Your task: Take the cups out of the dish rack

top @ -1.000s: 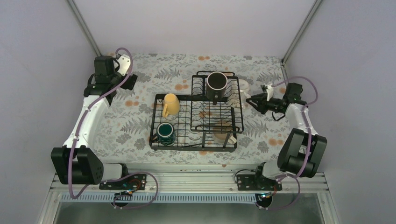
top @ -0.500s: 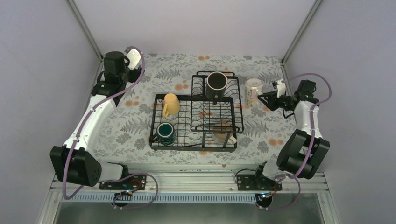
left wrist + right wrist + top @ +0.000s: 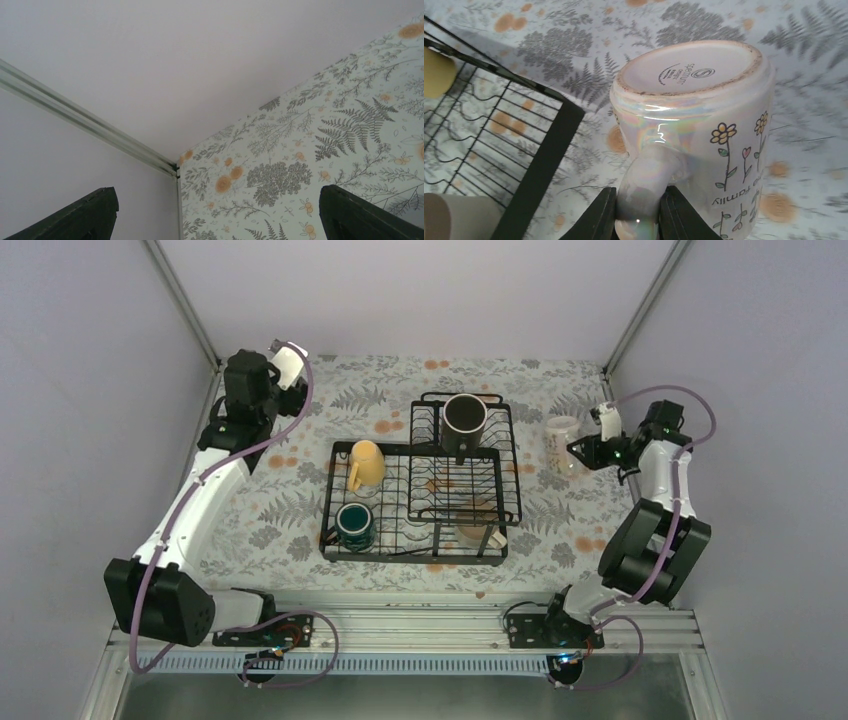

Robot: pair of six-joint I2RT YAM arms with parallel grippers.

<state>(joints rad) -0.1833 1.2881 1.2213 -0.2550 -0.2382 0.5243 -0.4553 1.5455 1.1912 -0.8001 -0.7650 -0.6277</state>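
My right gripper turns toward the nearby pale grey wall next and lowers the cream-white mug base-down onto the bare tablecloth below, clear of the rack (image 3: 420, 502).
The black wire dish rack (image 3: 420, 502) stands mid-table. A black mug (image 3: 465, 420) sits in its raised basket. A pale yellow mug (image 3: 366, 462) and a dark teal-green mug (image 3: 354, 524) are in its left part. A tall white mug (image 3: 478, 528) lies at its front right. My right gripper (image 3: 585, 450) is right of the rack, shut on the handle of the cream-white mug (image 3: 562, 442). In the right wrist view, the gripper (image 3: 639, 216) pinches that handle and the mug's (image 3: 694, 100) base shows. My left gripper (image 3: 297, 388) is open and empty at the far left corner; the left wrist view shows it (image 3: 220, 220) spread wide.
Pale grey walls with metal corner posts (image 3: 182, 300) close in the table on three sides. The floral tablecloth (image 3: 270, 510) covers the table. The rack's corner (image 3: 549, 145) lies close to the left of the held mug.
My right gripper has carried the cream-white mug rightward, away from the raised basket and off the rack. My left arm has swung rightward and a little toward the back.
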